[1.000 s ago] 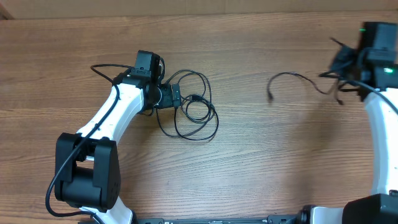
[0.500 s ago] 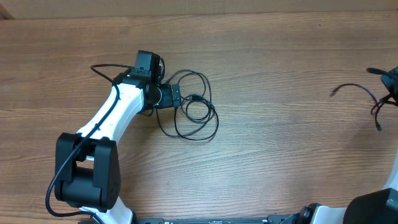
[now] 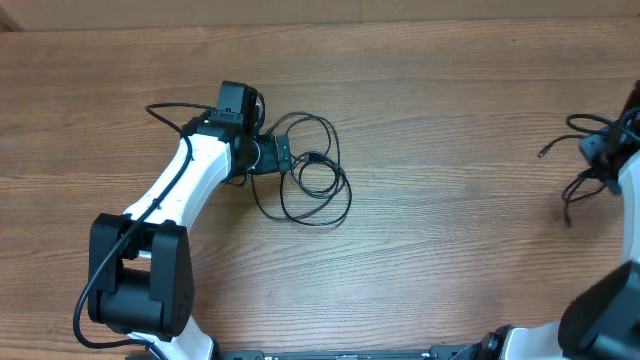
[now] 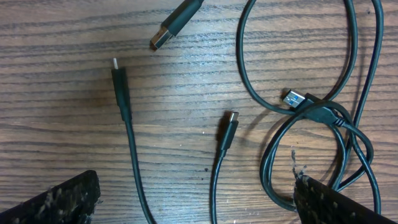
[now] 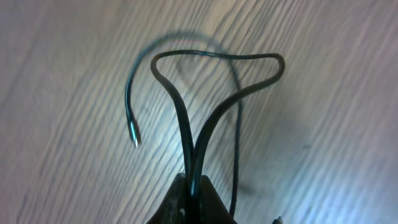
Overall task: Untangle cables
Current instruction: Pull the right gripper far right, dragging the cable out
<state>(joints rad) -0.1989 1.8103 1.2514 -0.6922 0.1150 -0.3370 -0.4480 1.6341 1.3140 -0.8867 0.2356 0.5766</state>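
I will lower my right gripper next, slightly left in the overhead view, and release the folded loop on the tangle-free bare wood.
A tangle of thin black cables (image 3: 312, 178) lies in loose loops just right of my left gripper (image 3: 284, 156). In the left wrist view that gripper (image 4: 196, 208) is open low over the wood, and two cords (image 4: 134, 174) run between its fingers (image 4: 56, 202). Several plug ends (image 4: 169, 30) lie apart ahead of it, and overlapping loops (image 4: 323, 118) lie by the right finger. At the far right, my right gripper (image 3: 602, 150) is shut on a separate black cable (image 3: 572, 195). The right wrist view shows its jaws (image 5: 193, 186) pinching a doubled strand of that cable (image 5: 217, 59), whose free tip (image 5: 134, 138) hangs above the table.
The wooden table (image 3: 450, 250) spreads between the two arms. The left arm's white link (image 3: 185, 190) and black base (image 3: 135, 275) stand at the lower left. The table's far edge (image 3: 400, 22) runs along the top.
The right gripper has carried its cable from mid-right to the far right edge and slightly nearer. The left arm and the tangle have not moved.
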